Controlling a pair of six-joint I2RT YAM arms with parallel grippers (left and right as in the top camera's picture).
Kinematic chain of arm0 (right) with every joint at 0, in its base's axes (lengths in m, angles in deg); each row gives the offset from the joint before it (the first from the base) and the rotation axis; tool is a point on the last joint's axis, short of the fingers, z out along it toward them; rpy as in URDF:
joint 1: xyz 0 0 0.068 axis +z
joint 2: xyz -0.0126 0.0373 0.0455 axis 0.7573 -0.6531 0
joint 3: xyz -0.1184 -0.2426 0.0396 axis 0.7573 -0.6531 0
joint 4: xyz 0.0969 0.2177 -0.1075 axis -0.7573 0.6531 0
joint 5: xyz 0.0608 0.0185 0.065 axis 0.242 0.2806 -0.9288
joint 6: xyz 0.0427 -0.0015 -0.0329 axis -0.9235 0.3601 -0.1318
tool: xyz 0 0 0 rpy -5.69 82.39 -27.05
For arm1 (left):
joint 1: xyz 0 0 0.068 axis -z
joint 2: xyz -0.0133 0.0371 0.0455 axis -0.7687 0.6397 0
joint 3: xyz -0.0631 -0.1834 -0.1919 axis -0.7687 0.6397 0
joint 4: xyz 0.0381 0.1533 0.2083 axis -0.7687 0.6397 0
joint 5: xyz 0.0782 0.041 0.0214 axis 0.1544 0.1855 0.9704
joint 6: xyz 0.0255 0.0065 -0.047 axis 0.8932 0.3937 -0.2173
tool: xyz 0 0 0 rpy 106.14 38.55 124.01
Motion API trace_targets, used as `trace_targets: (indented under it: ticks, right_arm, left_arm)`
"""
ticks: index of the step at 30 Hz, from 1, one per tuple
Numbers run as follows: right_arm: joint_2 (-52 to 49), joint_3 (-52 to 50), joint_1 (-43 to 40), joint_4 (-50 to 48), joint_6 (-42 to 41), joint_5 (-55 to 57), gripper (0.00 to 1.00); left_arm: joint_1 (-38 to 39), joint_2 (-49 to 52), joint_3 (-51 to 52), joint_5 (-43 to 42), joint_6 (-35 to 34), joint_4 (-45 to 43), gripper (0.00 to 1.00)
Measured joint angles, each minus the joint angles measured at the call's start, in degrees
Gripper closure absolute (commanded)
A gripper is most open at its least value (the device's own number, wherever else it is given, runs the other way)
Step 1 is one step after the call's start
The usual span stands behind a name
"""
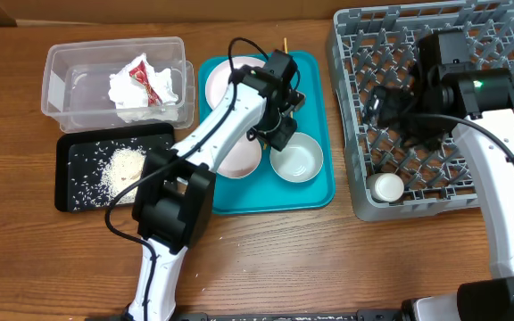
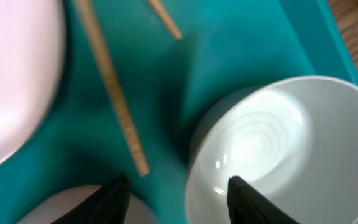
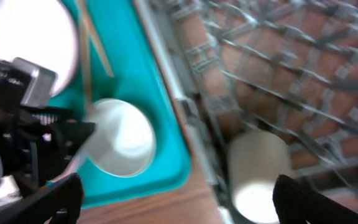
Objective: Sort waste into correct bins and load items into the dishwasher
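Note:
My right gripper should move next from over the dish rack [image 1: 498, 36] toward the teal tray and down onto the white bowl's rim on the rack side, since that rim is clear.
My left gripper [image 1: 279, 129] [image 2: 179, 190] is open and empty, low over the teal tray, with one finger above the rim of a white bowl [image 1: 297, 159] [image 2: 272, 143] [image 3: 120, 137]. Two wooden chopsticks [image 2: 112, 93] lie on the tray beside a pale pink plate [image 1: 239, 153] [image 2: 11, 74]. My right gripper [image 1: 389, 109] [image 3: 179, 199] is open and empty above the grey dish rack [image 1: 498, 36] [image 3: 278, 68]. A white cup [image 1: 386, 187] [image 3: 257, 174] lies in the rack's near left corner. The napkin and red wrapper [image 1: 145, 85] sit in the clear tub [image 1: 61, 80]. Rice [image 1: 123, 169] lies in the black tray [image 1: 70, 192].
The teal serving tray [image 1: 319, 192] [image 2: 241, 50] [image 3: 160, 112] sits between the bins and the rack. A second pale round dish [image 1: 230, 80] lies at its far end. Bare wooden table lies in front.

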Motion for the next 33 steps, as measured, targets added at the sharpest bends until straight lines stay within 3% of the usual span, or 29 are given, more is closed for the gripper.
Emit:
trace_targets:
  ticks: [5, 11, 15, 23, 25, 29, 33]
  right_arm:
    - [-1.4, 0.0, 4.6, -5.2, -0.4, -3.0, 0.09]
    - [-9.7, 0.0, 12.1, -4.7, -2.1, -3.0, 0.21]
    - [-15.5, -0.1, 16.1, -2.9, -4.8, -0.1, 0.35]
    - [-19.0, -1.9, 19.0, -2.9, -10.6, 7.1, 0.5]
    - [-19.1, -3.7, 19.0, -5.0, -11.1, 7.8, 0.55]
    - [-19.3, -7.6, 19.0, -8.6, -11.6, 8.4, 0.59]
    - [-19.3, -10.9, 19.0, -12.2, -11.8, 8.6, 0.63]
  left_arm:
    - [-4.4, 0.0, -8.8, -0.1, -2.9, 6.2, 0.44]
    - [-10.3, 0.0, -17.0, 0.0, -4.5, 9.7, 0.41]
    - [-13.0, 0.0, -18.7, 0.0, -6.6, 9.6, 0.39]
    - [-18.6, 0.0, -18.8, -0.1, -10.8, 8.1, 0.31]
    - [-20.3, 0.0, -18.8, -0.1, -11.1, 7.0, 0.25]
    - [-22.7, 0.0, -18.8, 0.0, -11.9, 5.9, 0.0]
    - [-22.9, 0.0, -18.8, 0.0, -12.4, 5.9, 0.0]
